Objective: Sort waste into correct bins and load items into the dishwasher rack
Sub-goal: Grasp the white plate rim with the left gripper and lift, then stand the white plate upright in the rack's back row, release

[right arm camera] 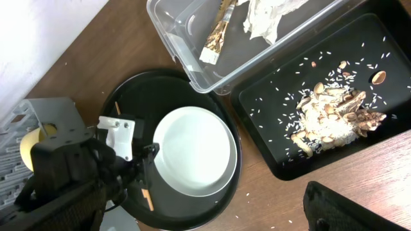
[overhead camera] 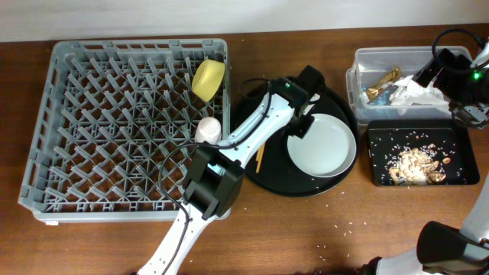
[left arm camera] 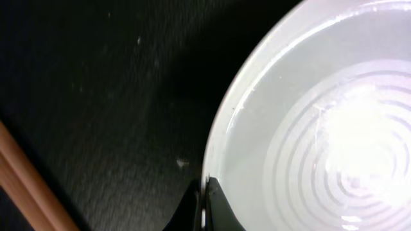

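Observation:
The far slots beside the yellow bowl are empty. My left gripper will next lift the plate, carry it over the rack (overhead camera: 69,176) and lower it into those slots.
The pale grey plate (overhead camera: 325,147) lies on a large round black tray (overhead camera: 267,172). My left gripper (overhead camera: 299,127) is at the plate's left rim. In the left wrist view its jaws (left arm camera: 205,196) are shut on the edge of the plate (left arm camera: 308,128). Two chopsticks (left arm camera: 22,189) lie on the tray to the left. The grey dishwasher rack (overhead camera: 69,176) holds a yellow bowl (overhead camera: 208,79) and a small pale pink cup (overhead camera: 208,130). My right gripper (overhead camera: 467,103) hovers open and empty over the bins; both of its fingers (right arm camera: 347,205) show.
A clear bin (overhead camera: 359,65) at the back right holds white napkins (overhead camera: 416,92) and a gold wrapper (overhead camera: 382,80). In front of it a black rectangular bin (overhead camera: 378,172) holds brownish food scraps (overhead camera: 412,164) and rice. Grains lie scattered on the wooden table.

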Motion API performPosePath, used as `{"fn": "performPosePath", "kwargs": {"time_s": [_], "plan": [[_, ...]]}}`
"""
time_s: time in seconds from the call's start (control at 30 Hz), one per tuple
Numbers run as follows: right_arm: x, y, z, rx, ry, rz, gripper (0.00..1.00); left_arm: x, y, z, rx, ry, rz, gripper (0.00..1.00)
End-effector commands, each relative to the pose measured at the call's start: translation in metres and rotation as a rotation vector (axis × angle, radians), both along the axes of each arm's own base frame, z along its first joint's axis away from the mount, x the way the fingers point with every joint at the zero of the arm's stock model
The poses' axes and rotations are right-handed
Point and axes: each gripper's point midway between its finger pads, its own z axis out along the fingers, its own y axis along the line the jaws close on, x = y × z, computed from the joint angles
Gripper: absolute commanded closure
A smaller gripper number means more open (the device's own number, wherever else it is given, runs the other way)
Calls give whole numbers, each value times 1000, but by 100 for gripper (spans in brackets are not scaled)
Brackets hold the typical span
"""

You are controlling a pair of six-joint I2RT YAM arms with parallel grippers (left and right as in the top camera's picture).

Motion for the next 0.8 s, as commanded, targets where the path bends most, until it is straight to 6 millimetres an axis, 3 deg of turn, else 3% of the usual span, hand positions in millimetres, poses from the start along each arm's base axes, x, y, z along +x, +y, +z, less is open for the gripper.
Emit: {"fn": "performPosePath", "kwargs": {"time_s": [0.0, 0.13, 0.17, 0.27, 0.33, 0.4, 0.47, 0.6, 0.7, 0.77], "plan": [[-1, -2, 0, -5, 5, -9, 2, 17, 8, 32, -10, -37, 11, 99], [-1, -2, 0, -5, 5, -9, 1, 38, 33, 104, -40, -135, 24, 99], [-1, -2, 0, -5, 5, -9, 2, 46, 48, 125, -23, -189, 56, 99], [-1, -2, 0, -5, 5, -9, 2, 71, 113, 181, 149, -409, 195, 99], [-1, -2, 0, -5, 5, -9, 1, 85, 166, 217, 357, -576, 316, 99], [-1, -2, 0, -5, 5, -9, 2, 91, 207, 247, 537, -701, 417, 99], [-1, -2, 0, -5, 5, -9, 2, 93, 232, 263, 655, -766, 481, 99], [-1, -2, 0, -5, 5, -9, 2, 99, 282, 283, 733, -850, 697, 99], [-1, -2, 0, -5, 5, -9, 1, 107, 287, 268, 625, -787, 717, 99], [-1, -2, 0, -5, 5, -9, 1, 109, 295, 269, 633, -787, 735, 99]]}}
